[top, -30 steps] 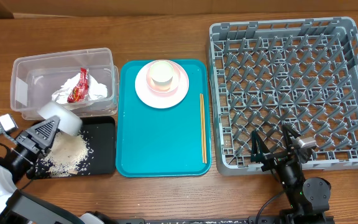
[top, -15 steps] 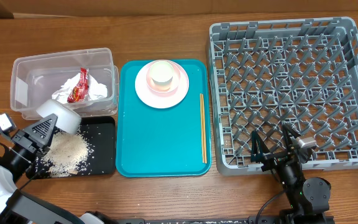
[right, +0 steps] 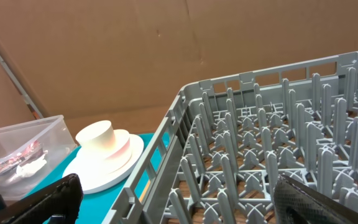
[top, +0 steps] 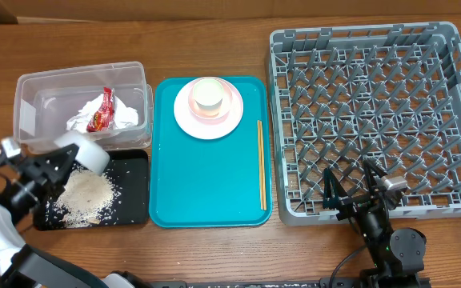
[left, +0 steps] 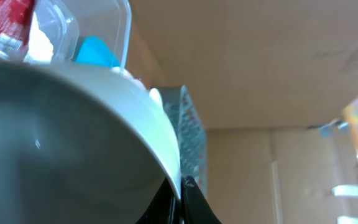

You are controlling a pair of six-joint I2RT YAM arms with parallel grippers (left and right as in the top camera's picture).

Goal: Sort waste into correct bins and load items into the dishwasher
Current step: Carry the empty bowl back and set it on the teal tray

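The teal tray's bare near part lies to the left gripper's right in the overhead view, so the left gripper will next move that way, level the bowl (top: 91, 155), lower it and release it.
A pale grey-white bowl (top: 91, 155) hangs tilted over the black tray (top: 134, 186), next to the clear tub (top: 30, 88). My left gripper (top: 67, 162) is shut on its rim. In the left wrist view the bowl (left: 61, 137) fills the left side, its rim pinched at my left gripper (left: 180, 190). Rice crumbs (top: 85, 194) lie piled in the black tray. The napkin (top: 82, 120) and red wrapper (top: 101, 112) sit in the tub. The pink plate (top: 208, 120), cream cup (top: 208, 96) and chopsticks (top: 261, 164) rest on the teal tray. My right gripper (top: 354, 186) stands open at the dish rack's (top: 378, 120) front edge.
The teal tray (top: 206, 188) lies between the bins and the rack. The right wrist view looks over the rack's pegs (right: 260, 130) toward the plate (right: 107, 168), with my right gripper (right: 179, 199) wide apart. Bare wooden table (top: 214, 248) runs along the front.
My left gripper has swung the tilted bowl slightly right and up toward the tub. The rice pile looks the same. The right arm has not moved.
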